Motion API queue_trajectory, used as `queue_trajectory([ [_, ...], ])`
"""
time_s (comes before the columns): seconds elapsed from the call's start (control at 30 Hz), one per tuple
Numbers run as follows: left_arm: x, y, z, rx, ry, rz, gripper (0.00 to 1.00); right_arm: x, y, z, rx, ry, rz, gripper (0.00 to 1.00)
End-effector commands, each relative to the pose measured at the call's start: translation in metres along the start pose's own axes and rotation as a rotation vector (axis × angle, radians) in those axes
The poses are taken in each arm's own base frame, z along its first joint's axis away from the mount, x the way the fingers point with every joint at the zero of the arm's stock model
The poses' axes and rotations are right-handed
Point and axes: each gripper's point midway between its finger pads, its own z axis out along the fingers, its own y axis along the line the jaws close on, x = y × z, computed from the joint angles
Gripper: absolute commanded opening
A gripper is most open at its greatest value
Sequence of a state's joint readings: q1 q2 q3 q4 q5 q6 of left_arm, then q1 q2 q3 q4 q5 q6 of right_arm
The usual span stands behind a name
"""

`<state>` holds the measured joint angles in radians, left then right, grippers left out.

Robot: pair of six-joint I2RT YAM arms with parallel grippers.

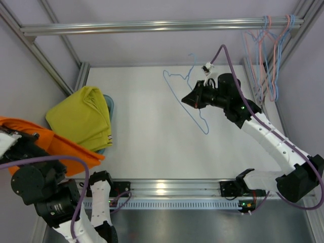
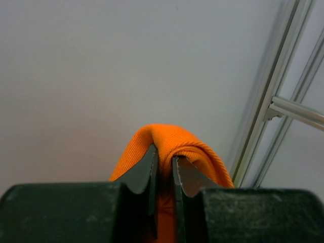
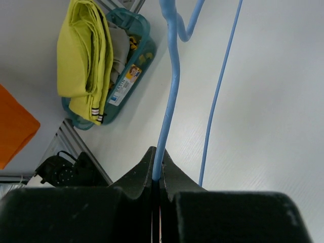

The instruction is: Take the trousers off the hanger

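The orange trousers already hang clear of any hanger, so my left gripper will next move outward and down over the mustard yellow-green trousers (image 1: 81,119) and let go of the fold there.
My left gripper (image 2: 165,161) is shut on a fold of the bright orange trousers (image 2: 172,142), held raised at the far left (image 1: 50,144), off the hanger. The mustard yellow-green trousers (image 1: 81,119) lie folded over a teal basket (image 1: 109,104); they also show in the right wrist view (image 3: 83,50). My right gripper (image 3: 158,154) is shut on the wire of a bare light-blue hanger (image 3: 172,86) and holds it above the middle of the table (image 1: 195,98).
Several blue and pink wire hangers (image 1: 268,55) hang from the metal rail (image 1: 162,25) at the back right. The aluminium frame posts (image 2: 273,96) stand close to my left gripper. The white table (image 1: 147,142) has a rail along its front edge.
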<state>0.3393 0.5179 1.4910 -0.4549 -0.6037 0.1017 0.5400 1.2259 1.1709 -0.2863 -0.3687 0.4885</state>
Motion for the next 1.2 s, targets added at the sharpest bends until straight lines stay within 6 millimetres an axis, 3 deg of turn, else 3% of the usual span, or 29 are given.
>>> queue_trajectory([
  [0.0,-0.006,-0.007,0.012,-0.005,-0.051,-0.02,0.0,-0.026,0.02,-0.013,-0.049,-0.061,-0.07,0.0],
  [0.07,0.008,-0.008,0.017,-0.023,-0.022,0.003,0.0,-0.024,0.018,-0.013,-0.044,-0.06,-0.07,0.0],
  [0.17,0.047,-0.019,0.032,-0.038,0.048,0.06,0.0,-0.024,0.016,-0.013,-0.034,-0.066,-0.069,0.0],
  [0.3,0.086,-0.044,0.053,0.006,0.079,0.102,0.0,-0.024,0.012,-0.011,-0.024,-0.062,-0.076,0.0],
  [0.33,0.089,-0.053,0.062,0.016,0.062,0.093,0.0,-0.024,0.012,-0.01,-0.023,-0.06,-0.077,0.0],
  [0.43,0.13,-0.088,0.082,0.116,0.103,0.131,0.0,-0.024,0.01,-0.009,-0.017,-0.052,-0.095,0.0],
  [0.53,0.147,-0.118,0.104,0.179,0.095,0.124,0.0,-0.026,0.008,-0.007,-0.006,-0.045,-0.114,0.0],
  [0.57,0.164,-0.131,0.118,0.182,0.122,0.126,0.0,-0.028,0.008,-0.007,-0.004,-0.044,-0.116,0.0],
  [0.63,0.183,-0.146,0.131,0.202,0.153,0.127,0.0,-0.029,0.006,-0.006,0.001,-0.044,-0.118,0.0],
  [0.7,0.216,-0.166,0.138,0.247,0.218,0.112,0.0,-0.028,0.005,-0.006,-0.001,-0.039,-0.119,0.0],
  [0.83,0.282,-0.204,0.115,0.437,0.36,0.072,0.0,-0.025,0.007,-0.007,-0.019,-0.021,-0.127,0.0],
  [0.97,0.36,-0.229,0.069,0.596,0.532,0.179,0.0,-0.023,0.012,-0.017,-0.03,-0.006,-0.171,0.0],
  [1.0,0.372,-0.235,0.059,0.624,0.568,0.187,0.05,-0.023,0.012,-0.02,-0.027,-0.004,-0.193,0.0],
  [1.03,0.396,-0.234,0.046,0.648,0.648,0.217,0.09,-0.022,0.011,-0.022,-0.024,0.0,-0.198,0.0],
  [1.13,0.427,-0.228,0.025,0.652,0.8,0.242,0.2,-0.019,0.01,-0.036,-0.002,0.01,-0.232,0.0],
  [1.17,0.427,-0.228,0.022,0.659,0.819,0.24,0.23,-0.022,0.011,-0.043,0.007,-0.004,-0.246,0.0],
])
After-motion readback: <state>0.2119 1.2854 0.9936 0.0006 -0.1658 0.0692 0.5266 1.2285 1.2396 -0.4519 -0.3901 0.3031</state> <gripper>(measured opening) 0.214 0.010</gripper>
